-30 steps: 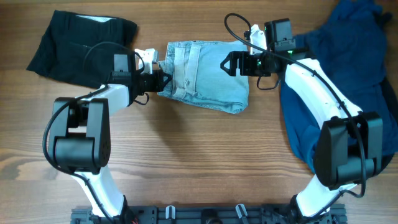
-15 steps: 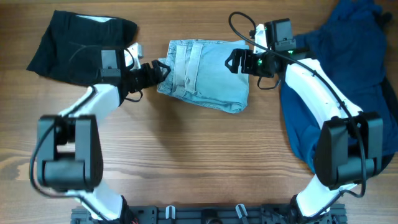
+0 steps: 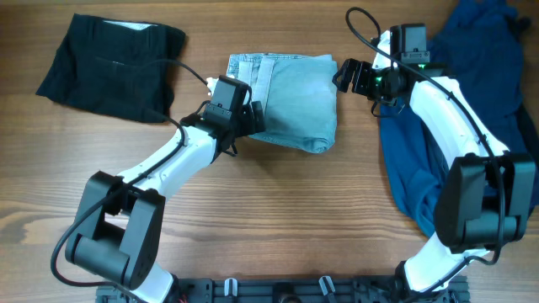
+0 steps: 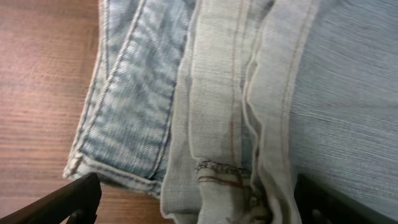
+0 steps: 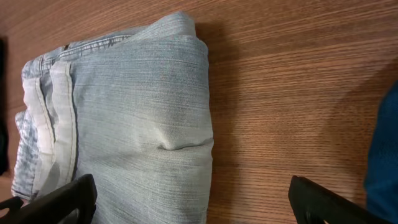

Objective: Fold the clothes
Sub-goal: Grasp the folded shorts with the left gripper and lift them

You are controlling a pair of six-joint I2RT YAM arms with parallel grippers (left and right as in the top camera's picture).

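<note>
The robot's left gripper needs to go down next onto the jeans' layered hem at their near corner and close, as the jeans' stacked layers already run between its open fingers.
Folded light-blue jeans [image 3: 286,97] lie at the table's top centre. My left gripper [image 3: 253,118] hovers at their lower-left corner, open; in the left wrist view the jeans' layered hem [image 4: 217,124] fills the frame and runs down between the spread fingertips [image 4: 78,198] without being pinched. My right gripper [image 3: 345,76] stands open just off the jeans' right edge. Seen from the right wrist, the folded jeans [image 5: 124,118] sit to the left and bare wood lies between the wide fingers [image 5: 339,202]. A black garment [image 3: 109,63] is folded at the top left.
A dark blue garment [image 3: 472,118] lies crumpled along the right side, under the right arm, and shows at the edge of the right wrist view [image 5: 384,155]. Wooden table [image 3: 278,210] stretches towards the front.
The left gripper opened, released the jeans' left edge and swung right to their lower-left corner. The right gripper drew back to the right, off the jeans.
</note>
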